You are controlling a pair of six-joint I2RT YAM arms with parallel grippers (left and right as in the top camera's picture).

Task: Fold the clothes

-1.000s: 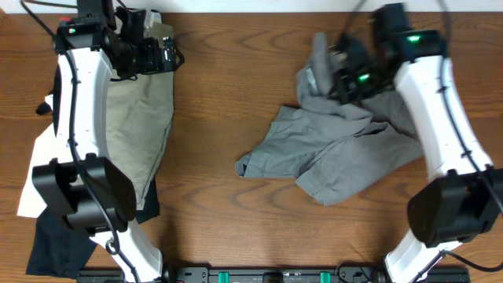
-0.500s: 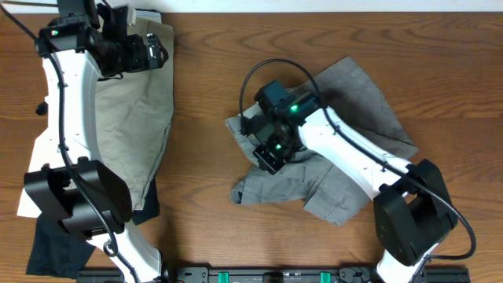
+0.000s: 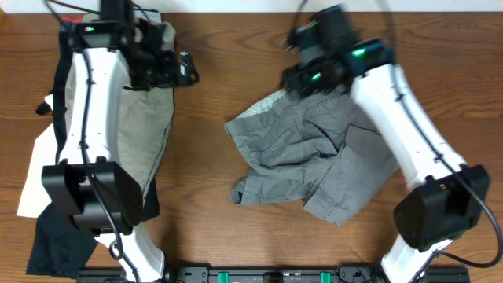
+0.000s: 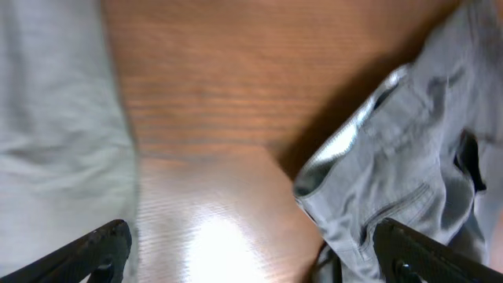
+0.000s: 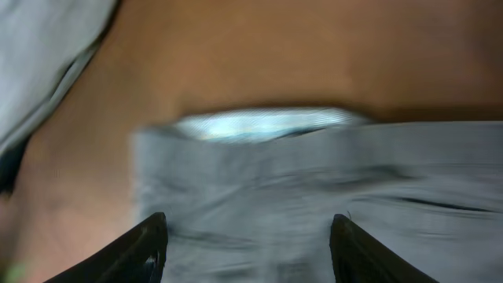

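Note:
The robot's left gripper will move down and to the right in the overhead view, onto the waistband's corner facing the khaki shorts (image 4: 311, 184), because that corner sticks out over bare wood.
The clothes, grey shorts (image 3: 314, 161), lie crumpled mid-table, one half flapped over the other, pale waistband at the back edge. My right gripper (image 3: 297, 80) hovers over that back edge. In the blurred right wrist view my right gripper (image 5: 251, 248) is open; its dark fingertips (image 5: 145, 248) stand wide over the grey shorts (image 5: 314, 181), pinching nothing. My left gripper (image 3: 182, 71) hangs open at the back left. In the left wrist view my left gripper (image 4: 263, 251) spans bare wood, and the grey shorts (image 4: 401, 157) reach in beside its right finger (image 4: 428, 255).
Lighter khaki shorts (image 3: 141, 134) lie flat on the left under my left arm, showing as a pale blur (image 4: 55, 118) in the left wrist view. A black garment (image 3: 55, 240) and a white one (image 3: 31, 189) sit at the front left. Wooden tabletop (image 3: 204, 157) separates the two pairs of shorts.
My right gripper opened and let go of the shorts, then rose away from their middle to the back edge. The carried flap now lies over the left half. My left gripper shifted slightly right.

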